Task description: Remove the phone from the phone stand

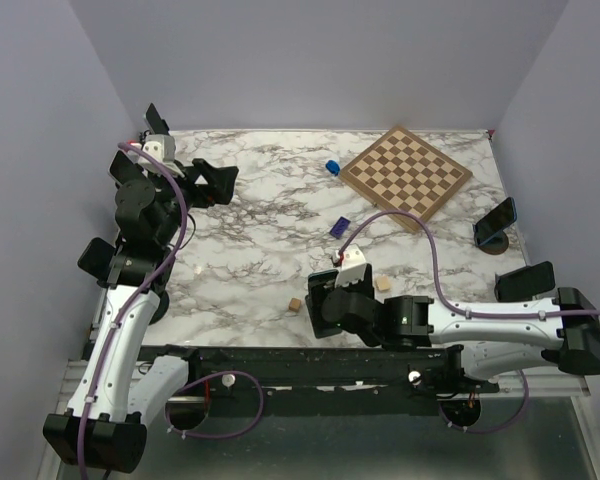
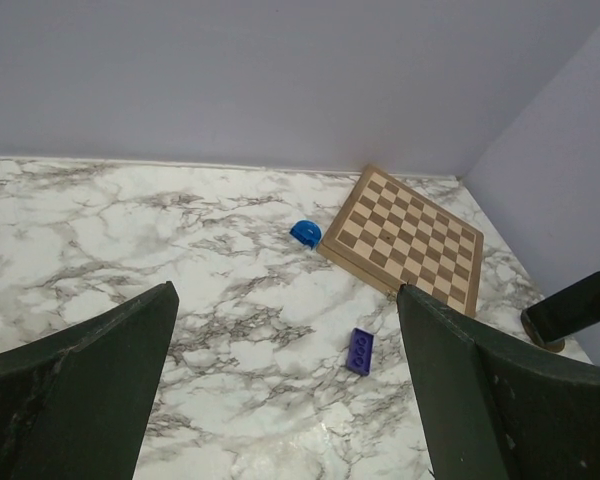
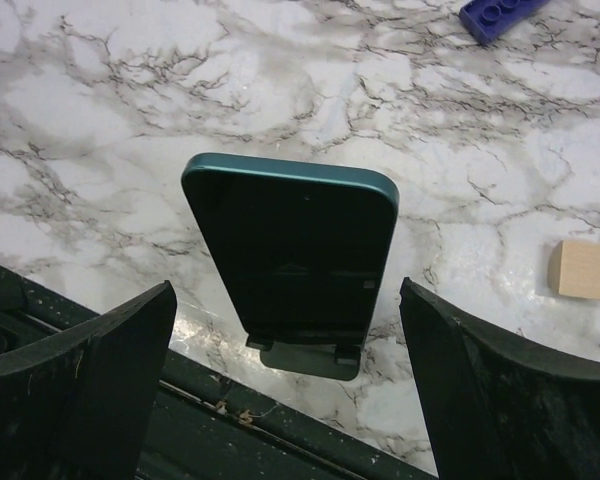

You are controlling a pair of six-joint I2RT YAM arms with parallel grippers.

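Observation:
I will lower my right gripper next until its fingers are on either side of the dark phone's long side edges, and close it there. The phone leans upright below my right gripper, between the fingers.
A dark teal phone [image 3: 295, 240] leans upright in a small stand [image 3: 310, 358] close to the table's front edge. My right gripper [image 3: 286, 290] hangs over it, open, with one finger on each side and not touching. From above, this gripper [image 1: 320, 300] covers that phone. A second phone [image 1: 496, 220], blue-edged, rests on a round stand [image 1: 494, 246] at the far right; its dark screen [image 2: 575, 308] also shows in the left wrist view. My left gripper [image 1: 212, 180] is raised at the far left, open and empty [image 2: 287, 290].
A wooden chessboard [image 1: 405, 178] lies at the back right, with a small blue piece [image 1: 332, 167] beside it. A purple brick [image 1: 342, 227] lies mid-table. Two small wooden cubes [image 1: 383, 284] [image 1: 295, 305] flank my right gripper. The black front rail [image 3: 230, 420] runs just below the teal phone.

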